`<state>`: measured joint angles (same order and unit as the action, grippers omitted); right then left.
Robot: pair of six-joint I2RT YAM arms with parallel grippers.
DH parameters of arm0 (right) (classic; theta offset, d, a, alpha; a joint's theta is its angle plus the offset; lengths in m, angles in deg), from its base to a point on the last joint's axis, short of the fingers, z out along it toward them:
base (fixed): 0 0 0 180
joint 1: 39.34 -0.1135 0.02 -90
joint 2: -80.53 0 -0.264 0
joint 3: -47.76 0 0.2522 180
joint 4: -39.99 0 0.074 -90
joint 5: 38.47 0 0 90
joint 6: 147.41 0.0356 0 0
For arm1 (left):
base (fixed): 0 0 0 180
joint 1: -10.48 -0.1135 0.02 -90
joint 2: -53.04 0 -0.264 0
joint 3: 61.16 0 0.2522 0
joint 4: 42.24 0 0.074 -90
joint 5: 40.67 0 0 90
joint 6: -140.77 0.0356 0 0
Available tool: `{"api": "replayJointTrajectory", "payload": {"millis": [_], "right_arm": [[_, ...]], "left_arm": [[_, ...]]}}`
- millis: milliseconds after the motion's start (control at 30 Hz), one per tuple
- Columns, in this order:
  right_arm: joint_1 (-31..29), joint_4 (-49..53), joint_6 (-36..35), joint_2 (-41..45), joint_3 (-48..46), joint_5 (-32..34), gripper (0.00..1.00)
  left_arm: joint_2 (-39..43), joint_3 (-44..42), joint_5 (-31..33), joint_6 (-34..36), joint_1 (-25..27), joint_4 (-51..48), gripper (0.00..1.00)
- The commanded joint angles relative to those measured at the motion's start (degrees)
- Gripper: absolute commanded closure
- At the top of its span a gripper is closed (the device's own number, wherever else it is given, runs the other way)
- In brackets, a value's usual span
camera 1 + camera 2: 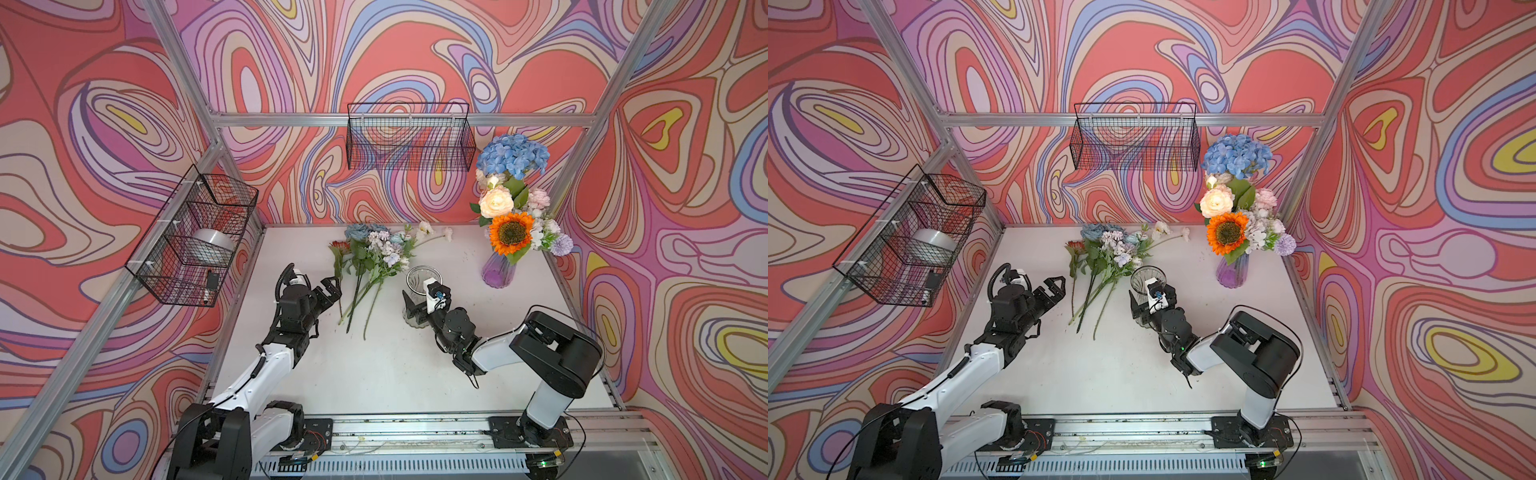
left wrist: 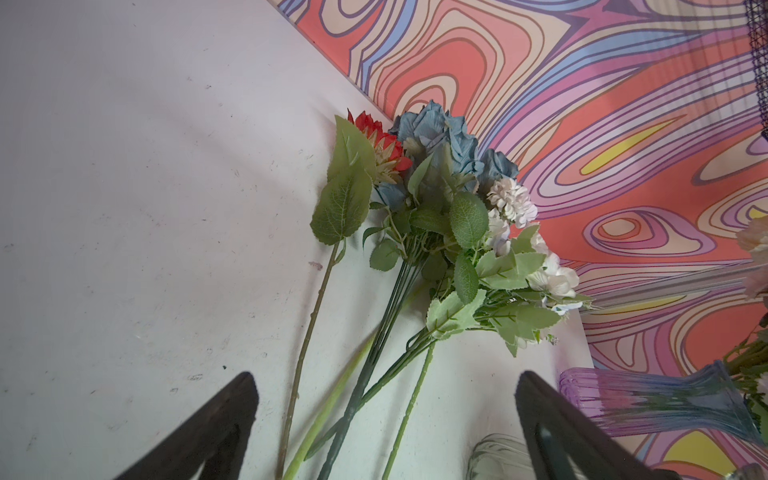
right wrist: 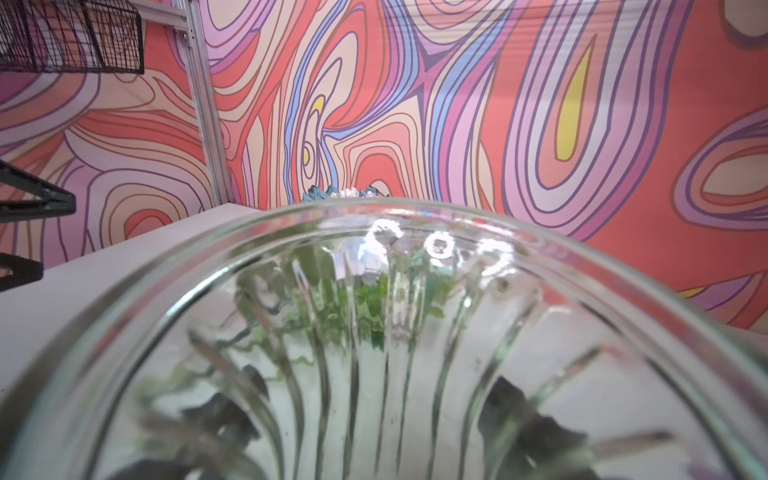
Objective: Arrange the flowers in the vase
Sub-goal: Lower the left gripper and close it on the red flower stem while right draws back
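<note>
I will next tilt my left gripper downward and lower it onto the red bloom's bare brown stem (image 2: 303, 350), because the stem lies flat on the table below its open fingers.
Loose flowers (image 1: 374, 253) (image 1: 1108, 253) (image 2: 436, 216) lie in a bunch on the white table (image 1: 374, 365), blooms toward the back wall: blue roses, pale lilac clusters, a red bloom, white poppies. Right of their stems stands an empty clear ribbed glass vase (image 1: 423, 280) (image 1: 1147, 277) (image 3: 415, 291). My right gripper (image 1: 417, 313) (image 1: 1142, 311) (image 3: 378, 419) is open, its fingers wide on either side of the vase's upper body, seen through the glass. My left gripper (image 1: 334, 289) (image 1: 1059, 286) (image 2: 384, 382) is open just left of the stems, holding nothing.
A purple vase (image 1: 498, 270) (image 1: 1232, 272) (image 2: 644, 399) at the back right holds a full bouquet with an orange sunflower (image 1: 511, 232) and a blue hydrangea. Wire baskets hang on the back wall (image 1: 411, 137) and the left wall (image 1: 195, 237).
</note>
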<state>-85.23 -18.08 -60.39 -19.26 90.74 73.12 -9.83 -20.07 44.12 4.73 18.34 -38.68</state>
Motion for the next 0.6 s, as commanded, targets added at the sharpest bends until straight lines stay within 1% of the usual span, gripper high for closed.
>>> {"api": "replayJointTrajectory", "payload": {"millis": [0,100,133,267,367,433,567], "right_arm": [[-0.4,0.6,0.9,2.5,-1.0,1.7,0.02],[-0.6,2.5,2.1,4.5,-1.8,2.1,0.02],[-0.6,3.9,2.8,5.6,-2.1,2.1,0.02],[-1.1,12.2,6.6,10.6,-3.1,1.9,0.02],[-1.4,21.2,11.1,16.0,-3.7,2.7,0.02],[-1.4,29.6,14.5,20.2,-3.5,2.9,0.02],[-1.4,45.9,20.4,27.8,-1.9,4.3,0.02]], "left_arm": [[-1.0,1.6,-1.1,0.9,-0.3,-0.7,0.0],[-1.7,1.6,-1.8,1.7,-0.2,-1.0,0.0],[-2.0,3.5,-2.0,2.1,-0.2,-1.3,0.01],[-4.3,6.3,-2.9,4.4,-0.2,-4.9,0.03],[-7.1,9.0,-4.9,6.2,-0.3,-7.5,0.08],[-9.7,11.2,-5.8,7.1,-0.1,-9.7,0.12],[-14.9,15.2,-4.0,9.0,-0.2,-14.7,0.2]]}}
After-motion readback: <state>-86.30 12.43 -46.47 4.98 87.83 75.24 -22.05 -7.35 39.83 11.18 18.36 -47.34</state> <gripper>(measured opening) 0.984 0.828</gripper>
